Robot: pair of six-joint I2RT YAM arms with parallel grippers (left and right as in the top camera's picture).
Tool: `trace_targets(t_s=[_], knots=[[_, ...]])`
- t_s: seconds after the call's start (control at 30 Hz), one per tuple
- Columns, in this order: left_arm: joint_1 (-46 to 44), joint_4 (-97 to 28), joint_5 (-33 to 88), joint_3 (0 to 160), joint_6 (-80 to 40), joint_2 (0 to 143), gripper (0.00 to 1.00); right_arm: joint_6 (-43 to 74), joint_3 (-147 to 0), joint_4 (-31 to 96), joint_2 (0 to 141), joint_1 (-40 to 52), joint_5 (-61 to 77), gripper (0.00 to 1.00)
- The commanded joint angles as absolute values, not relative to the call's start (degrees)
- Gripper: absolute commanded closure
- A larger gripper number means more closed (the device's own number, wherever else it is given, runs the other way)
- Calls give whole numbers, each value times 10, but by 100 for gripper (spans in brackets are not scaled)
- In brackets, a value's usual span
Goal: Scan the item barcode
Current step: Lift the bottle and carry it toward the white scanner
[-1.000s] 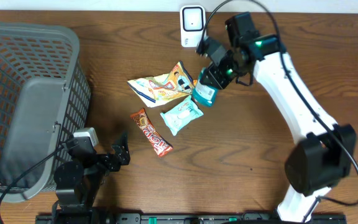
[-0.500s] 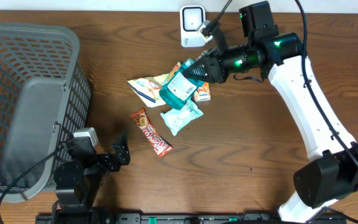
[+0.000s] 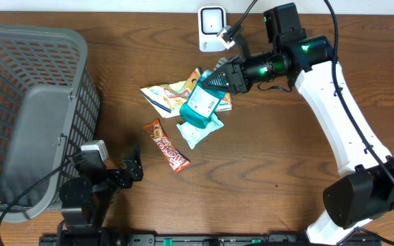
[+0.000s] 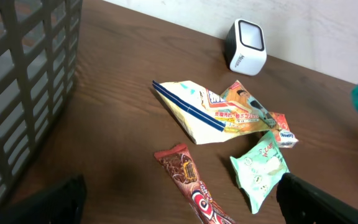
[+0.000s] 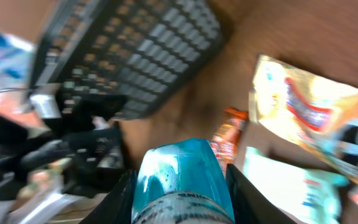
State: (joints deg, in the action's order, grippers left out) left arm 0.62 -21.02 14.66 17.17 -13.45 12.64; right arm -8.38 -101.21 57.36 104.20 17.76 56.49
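My right gripper will next tilt downward, then lower the teal bottle past the pile of snacks onto the empty wood [image 3: 249, 115] beside the small orange box.
A teal bottle [image 3: 202, 104] with a white label hangs above the snack pile, lying on its side with the label facing up. My right gripper [image 3: 219, 82] is shut on it; in the right wrist view the bottle [image 5: 180, 168] fills the space between both black fingers [image 5: 124, 193]. The white barcode scanner [image 3: 212, 27] stands at the table's back edge, a short way behind the bottle, and shows in the left wrist view as the scanner [image 4: 246, 46]. My left gripper [image 3: 132, 169] hangs above the table at the front left, open and empty, fingers [image 4: 328, 199] wide apart.
A grey mesh basket [image 3: 26, 109] fills the left side. Under the bottle lie a white and orange snack bag [image 3: 166, 94] and a pale green packet [image 3: 198, 130], and to its front left a brown chocolate bar [image 3: 167, 145]. Bare wood stretches across the middle and right front.
My right arm swung up and left with the bottle, tipping it from upright onto its side over the snacks, then turning the label upward. The left arm stayed still.
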Motion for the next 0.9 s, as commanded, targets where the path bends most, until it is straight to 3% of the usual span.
trace_targets(t_s=[0.0, 0.33, 0.6, 0.87], knots=[[6, -210, 143, 169, -127, 126, 2, -88, -1027, 576, 1030, 183, 463, 99], [6, -210, 143, 169, -127, 126, 2, -86, -1016, 525, 1042, 239, 33, 99], [6, -210, 143, 169, -127, 126, 2, -21, -980, 514, 1076, 243, -10, 99], [6, -210, 143, 169, -127, 126, 2, -22, -880, 409, 1079, 242, -13, 99]])
